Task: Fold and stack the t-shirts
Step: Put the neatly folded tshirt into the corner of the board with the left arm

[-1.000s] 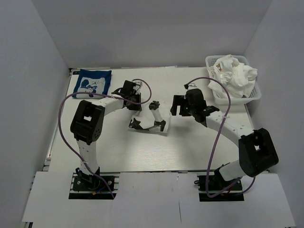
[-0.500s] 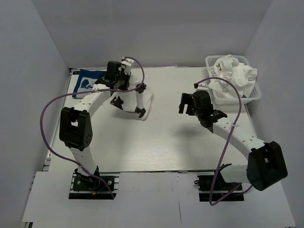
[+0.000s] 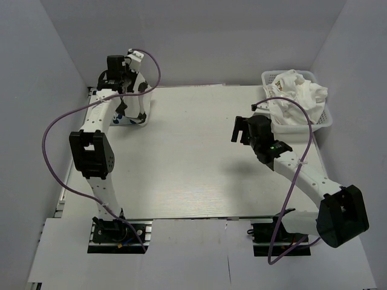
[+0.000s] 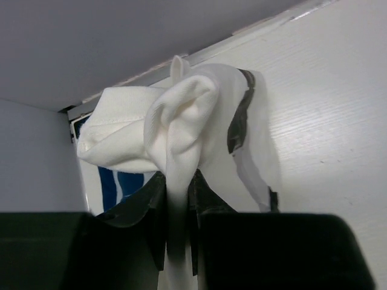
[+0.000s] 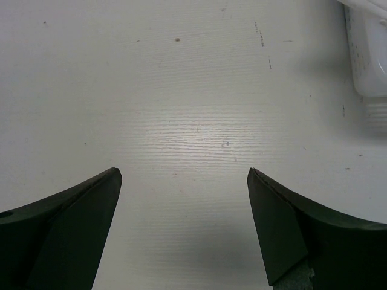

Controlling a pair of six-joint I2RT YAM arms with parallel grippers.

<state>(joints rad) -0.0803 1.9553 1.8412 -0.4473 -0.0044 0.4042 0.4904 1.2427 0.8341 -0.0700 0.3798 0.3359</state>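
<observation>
I will next move my left gripper down and to the left in the top view to release the fold of the white t-shirt, because the navy t-shirt (image 3: 117,121) (image 4: 118,184) lies below it on that side.
My left gripper (image 3: 127,84) is shut on a folded white t-shirt (image 3: 135,106) with dark print patches and holds it up at the table's far left corner. In the left wrist view the cloth (image 4: 181,121) bunches out from between the jaws of the gripper (image 4: 177,199). The navy t-shirt (image 4: 118,184) lies flat under and behind it, and only a blue edge (image 3: 115,119) shows from above. My right gripper (image 3: 242,129) is open and empty over bare table, also seen in its wrist view (image 5: 184,176).
A white basket (image 3: 302,124) at the far right holds a heap of crumpled white cloth (image 3: 299,90). Its corner shows in the right wrist view (image 5: 369,54). Grey walls close in the table at the back and on both sides.
My left arm has carried the white t-shirt from the table's middle to the far left corner, over the navy one. My right gripper has drawn back a little to the right.
</observation>
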